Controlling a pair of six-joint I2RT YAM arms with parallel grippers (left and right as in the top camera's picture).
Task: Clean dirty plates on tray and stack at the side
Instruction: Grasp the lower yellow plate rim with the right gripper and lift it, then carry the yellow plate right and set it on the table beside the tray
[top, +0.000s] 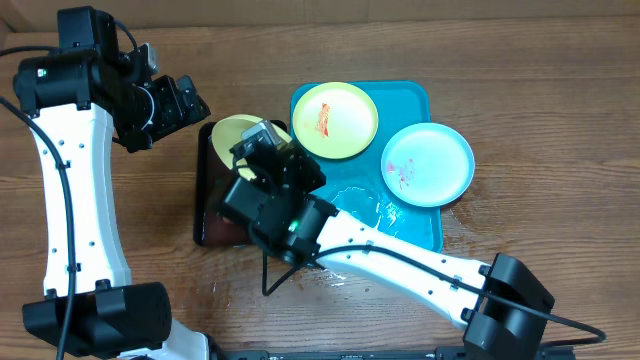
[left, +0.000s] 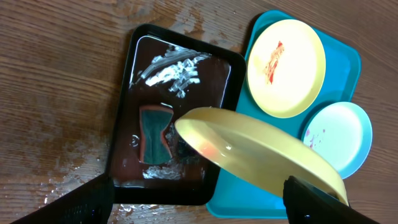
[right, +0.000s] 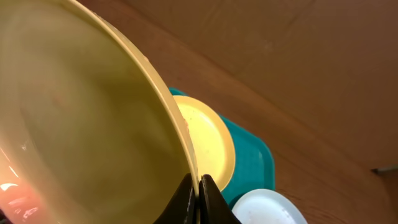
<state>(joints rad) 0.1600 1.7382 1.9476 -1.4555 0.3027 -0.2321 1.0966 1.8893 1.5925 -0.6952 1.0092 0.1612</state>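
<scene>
The wood of the tabletop beyond the pale blue plate is clear, so my right gripper needs to carry its plate to the right in the overhead view and down onto it.
My right gripper (right: 199, 186) is shut on the rim of a yellow-green plate (right: 87, 124) and holds it tilted above the black tray (left: 134, 99). The held plate also shows in the overhead view (top: 236, 133) and in the left wrist view (left: 261, 152). A second yellow-green plate (top: 334, 120) with a red smear lies on the turquoise tray (top: 410, 215). A pale blue plate (top: 428, 164) with red specks lies on the tray's right rim. My left gripper (top: 185, 100) is open and empty, high above the black tray.
The black tray (top: 205, 195) holds water with white glare on it, and a green-and-orange sponge (left: 154, 134). Water lies on the turquoise tray and on the wooden table in front of the trays.
</scene>
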